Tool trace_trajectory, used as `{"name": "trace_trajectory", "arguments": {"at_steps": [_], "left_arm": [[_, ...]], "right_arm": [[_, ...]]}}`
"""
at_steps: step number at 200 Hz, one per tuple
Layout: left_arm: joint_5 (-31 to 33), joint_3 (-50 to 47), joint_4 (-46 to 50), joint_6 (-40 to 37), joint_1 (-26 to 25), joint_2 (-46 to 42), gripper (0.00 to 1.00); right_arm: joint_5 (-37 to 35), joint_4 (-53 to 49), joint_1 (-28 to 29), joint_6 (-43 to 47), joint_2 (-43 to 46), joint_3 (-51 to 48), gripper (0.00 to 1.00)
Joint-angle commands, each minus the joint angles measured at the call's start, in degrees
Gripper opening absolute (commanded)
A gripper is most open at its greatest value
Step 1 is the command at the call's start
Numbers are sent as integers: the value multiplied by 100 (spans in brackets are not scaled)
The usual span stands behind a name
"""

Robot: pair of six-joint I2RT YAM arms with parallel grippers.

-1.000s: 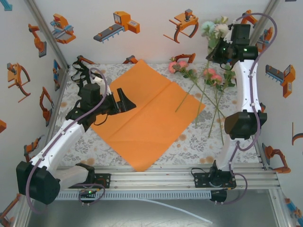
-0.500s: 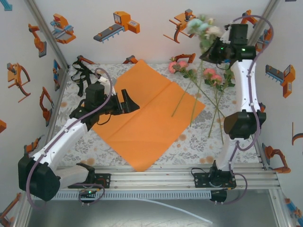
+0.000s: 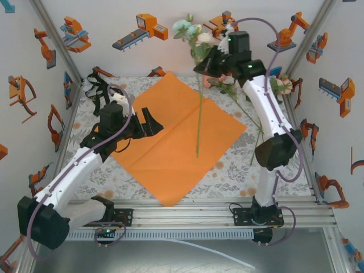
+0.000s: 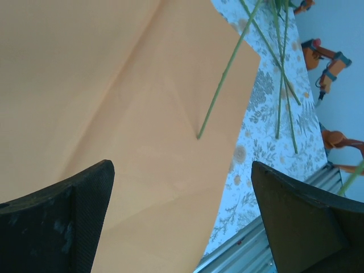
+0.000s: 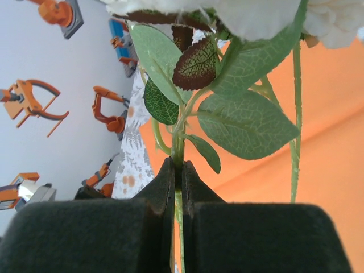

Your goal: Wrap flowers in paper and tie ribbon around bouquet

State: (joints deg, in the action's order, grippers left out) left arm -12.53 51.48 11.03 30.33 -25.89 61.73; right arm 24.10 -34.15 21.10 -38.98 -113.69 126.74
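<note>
The paper is bare at the orange paper's back corner point(image 3: 169, 89). My right gripper should move down over it, toward the side of the black ribbon, and let go of the green stem there.
The orange paper point(image 3: 170, 142) point(image 4: 102, 85) lies flat in the middle of the table. High above its back edge my right gripper point(image 3: 208, 63) point(image 5: 177, 166) is shut on the thin green stem point(image 5: 178, 145) of a flower sprig with white and pale blooms point(image 3: 193, 34). That stem hangs down over the paper point(image 3: 198, 125) point(image 4: 224, 74). More pink flowers point(image 3: 226, 85) lie at the back right, partly behind the right arm. My left gripper point(image 3: 145, 123) point(image 4: 182, 170) stands open over the paper's left part, holding nothing. The black ribbon point(image 3: 94, 88) sits bunched at the back left.
Loose stems point(image 4: 281, 85) cross the patterned tablecloth point(image 3: 239, 170) right of the paper. The aluminium rail point(image 3: 187, 213) runs along the near edge. White walls with orange gripper stickers close in on three sides.
My right arm has swung left, carrying the flower sprig from above the back-right pile to high above the paper's back edge. The left gripper has barely shifted.
</note>
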Motion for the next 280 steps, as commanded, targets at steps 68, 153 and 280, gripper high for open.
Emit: {"name": "trace_trajectory", "arguments": {"at_steps": [68, 153, 280], "left_arm": [[881, -441, 650, 3, 111, -964, 97], [755, -582, 641, 100, 189, -1045, 97], [621, -497, 643, 117, 246, -947, 97]], "right_arm": [[-1237, 907, 1180, -810, -3086, 1756, 0], [-1457, 940, 1252, -683, -3863, 1729, 10], [-1982, 483, 1071, 1802, -1178, -921, 41]]}}
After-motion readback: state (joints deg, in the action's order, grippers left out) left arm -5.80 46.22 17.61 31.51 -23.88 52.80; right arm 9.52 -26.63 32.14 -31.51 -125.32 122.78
